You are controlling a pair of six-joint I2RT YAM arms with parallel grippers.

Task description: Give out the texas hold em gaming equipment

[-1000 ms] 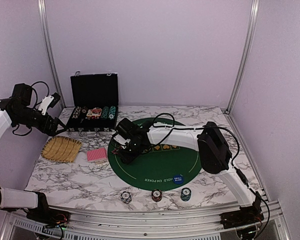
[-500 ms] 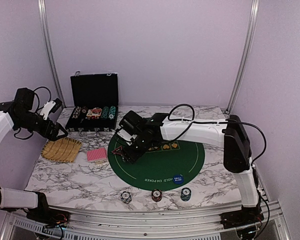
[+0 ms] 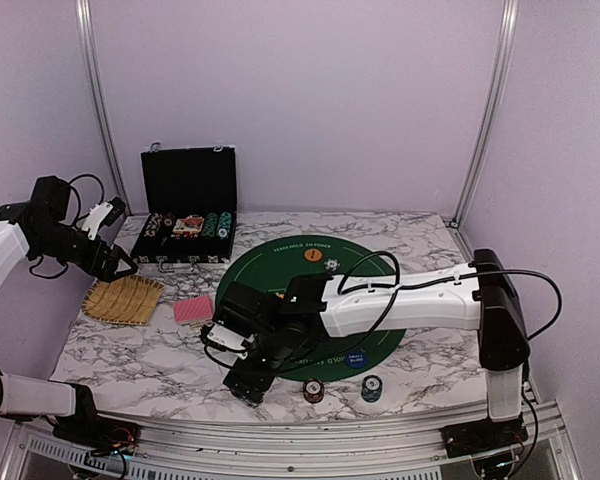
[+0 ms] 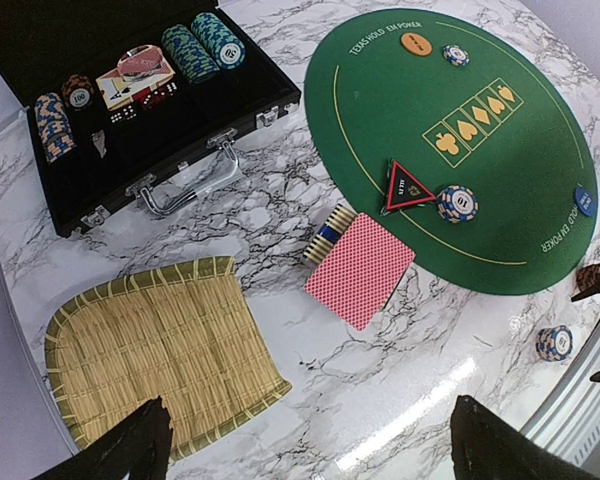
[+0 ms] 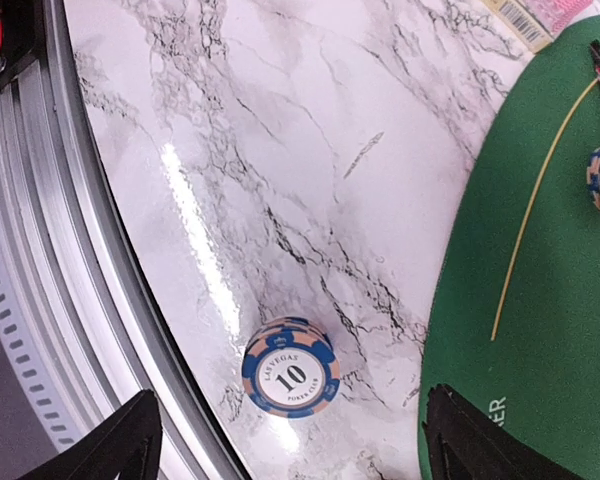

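Note:
The chip stack stands below my right gripper, with bare marble on either side. My right gripper needs to lower its open fingers around the chip stack's top chip point(image 5: 290, 378) next and close.
My right gripper point(image 5: 295, 440) is open low over the marble at the near left edge. A blue-and-peach poker chip stack marked 10 point(image 5: 290, 375) stands free between its fingertips. From above, the right gripper point(image 3: 242, 378) hides that stack; two more chip stacks point(image 3: 313, 390) point(image 3: 371, 388) stand to its right. The red-backed cards point(image 4: 360, 268) lie beside the green mat point(image 4: 500, 150). On the mat are a red-edged triangle point(image 4: 408, 186), a chip stack point(image 4: 457, 203), the orange disc point(image 4: 415, 43) and the blue disc point(image 4: 584, 200). My left gripper point(image 3: 115, 240) hangs open and empty, high over the straw tray.
An open black case point(image 4: 130, 90) with rows of chips stands at the back left. The woven straw tray point(image 4: 150, 350) lies in front of it. The metal rail point(image 5: 40, 250) of the table's near edge runs close beside the right gripper.
My right gripper has swung from the mat's left edge by the triangle to the near left edge over the chip stack, and its jaws have widened. The left arm has barely moved.

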